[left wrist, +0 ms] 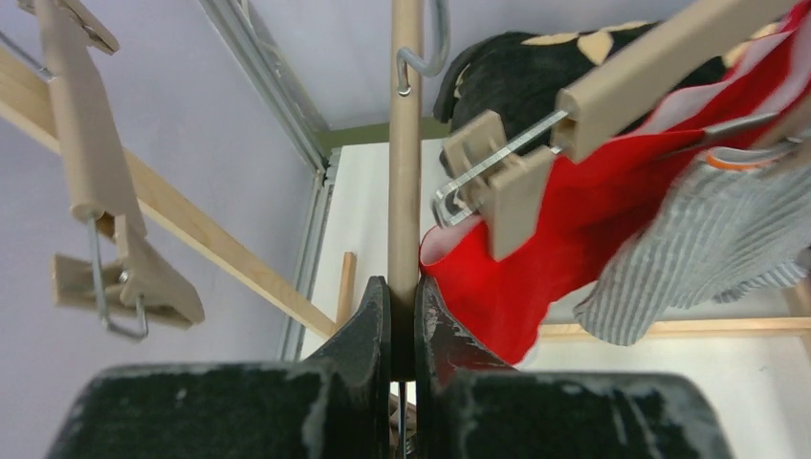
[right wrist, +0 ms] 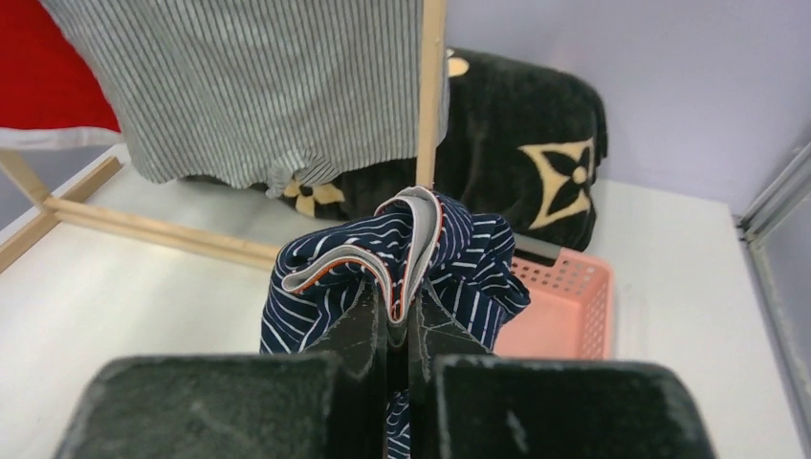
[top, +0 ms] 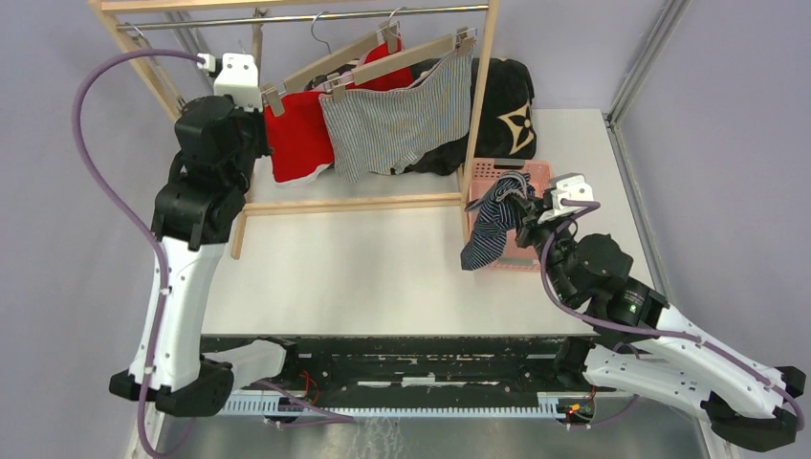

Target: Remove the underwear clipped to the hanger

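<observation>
My left gripper will move the bare hanger it is holding away from the red underwear [top: 296,139] and toward the empty hanger, to the left in the top view.
The red underwear [top: 296,139] and the grey-and-white pinstriped underwear [top: 402,120] hang clipped to two wooden hangers [top: 402,59] on the rack. My left gripper [top: 241,84] is up at the hangers' left end. In the left wrist view it [left wrist: 403,296] is shut on the bar of an empty wooden hanger [left wrist: 405,172], with the red pair [left wrist: 536,258] and its clip [left wrist: 497,191] just to the right. My right gripper [top: 528,203] is shut on the navy striped underwear [top: 490,222] and holds it over the pink basket [top: 537,174]. The right wrist view shows the waistband [right wrist: 411,239] pinched in that gripper [right wrist: 399,306].
The wooden rack frame [top: 354,204] stands on the table's back left, its right post [top: 481,105] beside the basket. A black floral cushion [top: 502,96] lies behind the post. An empty hanger with an open clip [left wrist: 124,277] hangs left of my left gripper.
</observation>
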Controlling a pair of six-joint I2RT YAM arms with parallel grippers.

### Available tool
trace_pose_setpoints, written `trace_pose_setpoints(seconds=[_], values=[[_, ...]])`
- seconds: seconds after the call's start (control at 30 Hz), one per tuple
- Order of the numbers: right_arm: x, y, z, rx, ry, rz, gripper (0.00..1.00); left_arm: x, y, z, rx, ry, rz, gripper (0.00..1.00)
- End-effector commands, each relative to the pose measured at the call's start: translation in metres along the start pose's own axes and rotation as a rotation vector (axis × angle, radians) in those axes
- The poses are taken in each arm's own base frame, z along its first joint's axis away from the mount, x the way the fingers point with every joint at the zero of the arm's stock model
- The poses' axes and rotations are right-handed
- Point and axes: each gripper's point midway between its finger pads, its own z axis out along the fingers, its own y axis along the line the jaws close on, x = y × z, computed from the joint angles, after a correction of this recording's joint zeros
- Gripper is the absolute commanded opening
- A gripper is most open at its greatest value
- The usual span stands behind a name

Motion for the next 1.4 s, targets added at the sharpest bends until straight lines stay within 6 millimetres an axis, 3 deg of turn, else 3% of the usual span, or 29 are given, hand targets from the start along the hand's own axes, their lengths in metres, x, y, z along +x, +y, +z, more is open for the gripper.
trace_pose_setpoints(seconds=[0.0, 0.1, 0.2, 0.33, 0.6, 0.8, 1.1, 1.37], values=[[-0.048, -0.023, -0.003, 0.09, -0.097, -0.037, 0.01, -0.023, 0.019, 0.008, 0.023, -0.039, 0.026, 0.03], [-0.062, -0.034, -0.002, 0.163, -0.127, -0.069, 0.01, -0.009, 0.039, 0.031, 0.095, -0.004, -0.04, 0.03], [-0.067, -0.048, 0.003, 0.265, -0.124, -0.133, 0.01, 0.015, 0.042, 0.049, 0.133, 0.04, -0.085, 0.03], [-0.056, -0.057, 0.018, 0.322, -0.08, -0.165, 0.01, 0.028, 0.038, 0.049, 0.184, 0.026, -0.103, 0.03], [0.018, -0.074, 0.074, 0.34, 0.098, -0.131, 0.01, 0.009, 0.026, 0.031, 0.263, -0.053, -0.109, 0.03], [0.06, -0.079, 0.09, 0.334, 0.169, -0.103, 0.01, -0.012, 0.028, 0.016, 0.253, -0.125, -0.121, 0.03], [0.127, -0.097, 0.117, 0.358, 0.314, -0.076, 0.01, -0.033, 0.036, 0.029, 0.241, -0.149, -0.14, 0.03], [0.154, -0.105, 0.13, 0.374, 0.367, -0.066, 0.01, -0.044, 0.051, 0.04, 0.194, -0.169, -0.148, 0.03]])
